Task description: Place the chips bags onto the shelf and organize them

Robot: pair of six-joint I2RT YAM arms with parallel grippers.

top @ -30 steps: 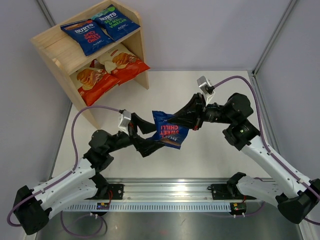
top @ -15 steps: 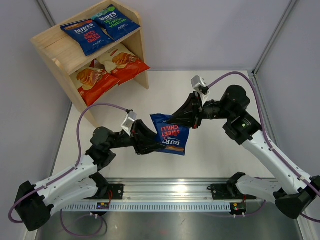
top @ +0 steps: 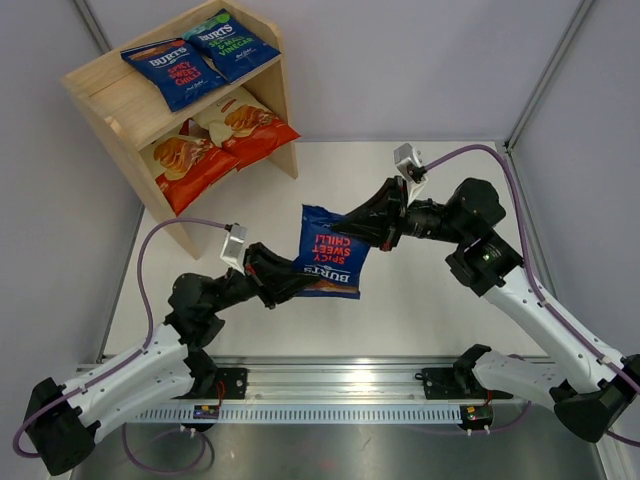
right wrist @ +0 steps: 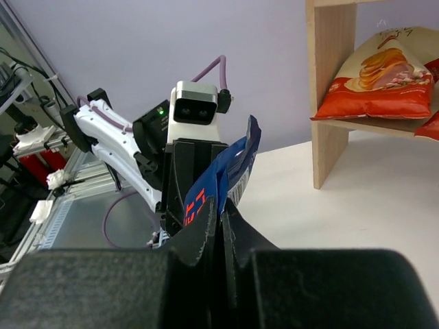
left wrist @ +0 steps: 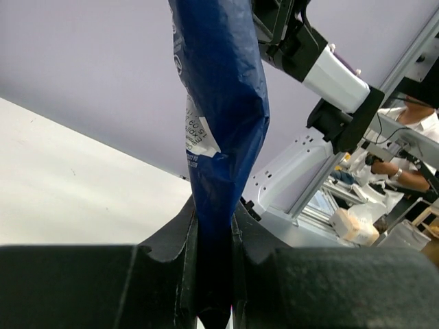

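The bag in my left gripper needs to be raised next, outward and to the left in the top view, to the empty end of the top shelf, where I will release it.
A dark blue Burts chips bag with red lettering hangs in mid-air between both arms. My left gripper is shut on its left lower edge; the left wrist view shows the bag pinched between the jaws of this gripper. My right gripper is shut on the upper right edge, and in its own view this gripper clamps the bag. The wooden shelf stands at the far left. Two Burts bags lie on its top tier, two cream-and-red bags on the lower one.
A metal rail runs along the near table edge under the arm bases. Grey walls close in the table on the left, back and right. The shelf's side panel and a cassava bag appear in the right wrist view.
My left gripper went from open to shut on the bag's edge. The bag turned and lifted a little toward the left, with the right gripper still holding it.
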